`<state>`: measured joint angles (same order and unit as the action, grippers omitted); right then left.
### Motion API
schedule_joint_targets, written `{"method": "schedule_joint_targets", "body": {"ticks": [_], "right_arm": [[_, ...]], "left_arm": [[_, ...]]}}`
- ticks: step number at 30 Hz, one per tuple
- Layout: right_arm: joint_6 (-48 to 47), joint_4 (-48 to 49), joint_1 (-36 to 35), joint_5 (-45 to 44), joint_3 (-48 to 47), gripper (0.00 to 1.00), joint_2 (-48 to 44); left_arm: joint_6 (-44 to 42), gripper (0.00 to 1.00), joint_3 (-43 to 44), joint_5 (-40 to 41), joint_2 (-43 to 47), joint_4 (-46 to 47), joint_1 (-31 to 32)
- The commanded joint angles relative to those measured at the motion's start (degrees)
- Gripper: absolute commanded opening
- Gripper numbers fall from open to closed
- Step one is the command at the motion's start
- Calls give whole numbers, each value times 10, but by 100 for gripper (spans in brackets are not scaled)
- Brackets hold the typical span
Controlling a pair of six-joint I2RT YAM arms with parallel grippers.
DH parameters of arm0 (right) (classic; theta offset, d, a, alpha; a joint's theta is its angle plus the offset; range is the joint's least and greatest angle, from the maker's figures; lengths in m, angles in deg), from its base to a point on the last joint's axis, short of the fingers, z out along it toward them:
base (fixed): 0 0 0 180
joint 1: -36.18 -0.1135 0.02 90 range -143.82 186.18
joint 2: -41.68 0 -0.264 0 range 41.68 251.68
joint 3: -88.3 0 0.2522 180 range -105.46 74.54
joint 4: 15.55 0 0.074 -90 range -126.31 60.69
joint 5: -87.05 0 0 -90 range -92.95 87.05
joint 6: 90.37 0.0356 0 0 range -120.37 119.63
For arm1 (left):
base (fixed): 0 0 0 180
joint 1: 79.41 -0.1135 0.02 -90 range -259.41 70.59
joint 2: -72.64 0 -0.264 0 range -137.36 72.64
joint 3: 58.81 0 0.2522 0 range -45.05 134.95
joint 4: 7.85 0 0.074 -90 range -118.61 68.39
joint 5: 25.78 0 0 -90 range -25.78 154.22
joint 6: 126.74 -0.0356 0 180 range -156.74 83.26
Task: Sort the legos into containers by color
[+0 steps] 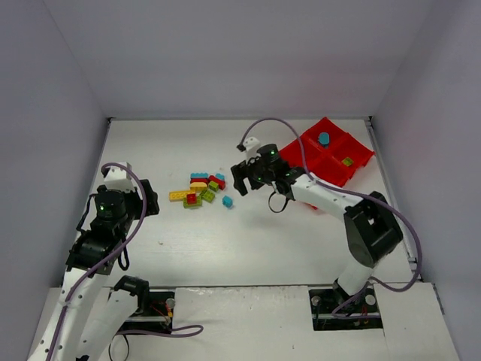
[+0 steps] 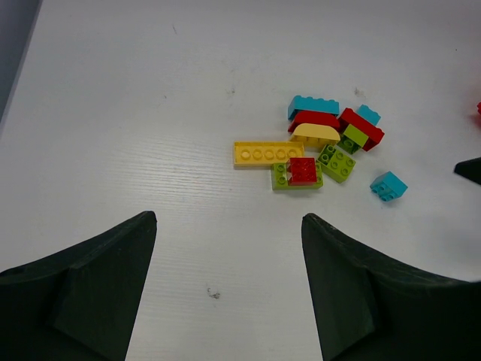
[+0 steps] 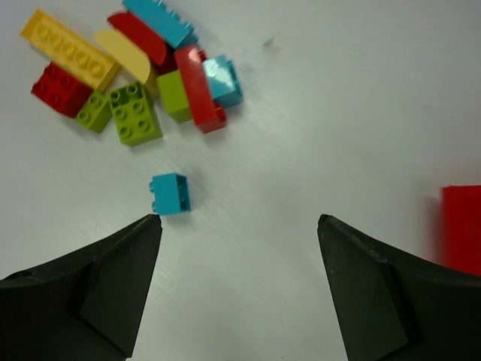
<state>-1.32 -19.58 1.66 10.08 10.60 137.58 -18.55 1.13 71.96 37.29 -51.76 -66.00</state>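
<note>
I will next move my right gripper left in the top view and lower around the lone cyan brick (image 3: 170, 194), as bare tabletop separates it from the pile.
The legos lie in a loose pile (image 1: 201, 189) at the middle of the table: red, yellow, lime green and cyan bricks, also in the left wrist view (image 2: 316, 150) and the right wrist view (image 3: 135, 68). One cyan brick (image 1: 228, 201) lies apart from the pile, just ahead of my right gripper's left fingertip (image 3: 170, 193). The red four-compartment tray (image 1: 359, 150) stands at the back right; a cyan brick (image 1: 324, 138) is in one compartment and a green brick (image 1: 347, 161) in another. My right gripper (image 1: 242, 182) (image 3: 239, 218) is open and empty between pile and tray. My left gripper (image 1: 149, 201) (image 2: 229, 218) is open and empty, left of the pile.
White walls close in the table at the left, back and right. The tray's red edge (image 3: 461, 226) shows at the right of the right wrist view. My right fingertip (image 2: 470, 169) shows at the right edge of the left wrist view.
</note>
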Motion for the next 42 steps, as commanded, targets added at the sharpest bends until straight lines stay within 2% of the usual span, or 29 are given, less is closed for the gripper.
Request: {"method": "schedule_joint_targets", "body": {"ticks": [1, 5, 11, 12, 14, 17, 20, 24, 27, 34, 42], "right_arm": [[-27, 10, -29, 26, -28, 81, 40], [-37, 0, -53, 22, -58, 78, 84], [-41, -5, -66, 35, -86, 68, 137], [-41, -6, -66, 39, -89, 61, 147], [-43, -6, -68, 44, -92, 56, 155], [-45, -6, -70, 45, -94, 43, 164], [-50, -6, -69, 44, -97, 20, 167], [-58, -7, -63, 22, -97, 3, 149], [-59, -6, -31, -9, -99, 0, 118], [-44, -5, 117, -129, -138, 0, 58], [-16, 13, 269, -193, -210, 0, 85]], "left_arm": [[-1, 72, 18, 5, -8, 24, -2], [-1, 71, 19, 5, -10, 23, -2], [-2, 71, 18, 9, -11, 23, -2], [-2, 71, 18, 9, -11, 23, -2], [-2, 71, 19, 8, -12, 23, -2], [-2, 71, 18, 6, -16, 23, -2], [-2, 71, 19, 7, -17, 23, -2], [-2, 72, 19, 7, -18, 23, -2], [-2, 72, 19, 7, -18, 23, -2], [-2, 71, 19, 7, -19, 23, -2], [-3, 72, 19, 9, -19, 23, -2]]}}
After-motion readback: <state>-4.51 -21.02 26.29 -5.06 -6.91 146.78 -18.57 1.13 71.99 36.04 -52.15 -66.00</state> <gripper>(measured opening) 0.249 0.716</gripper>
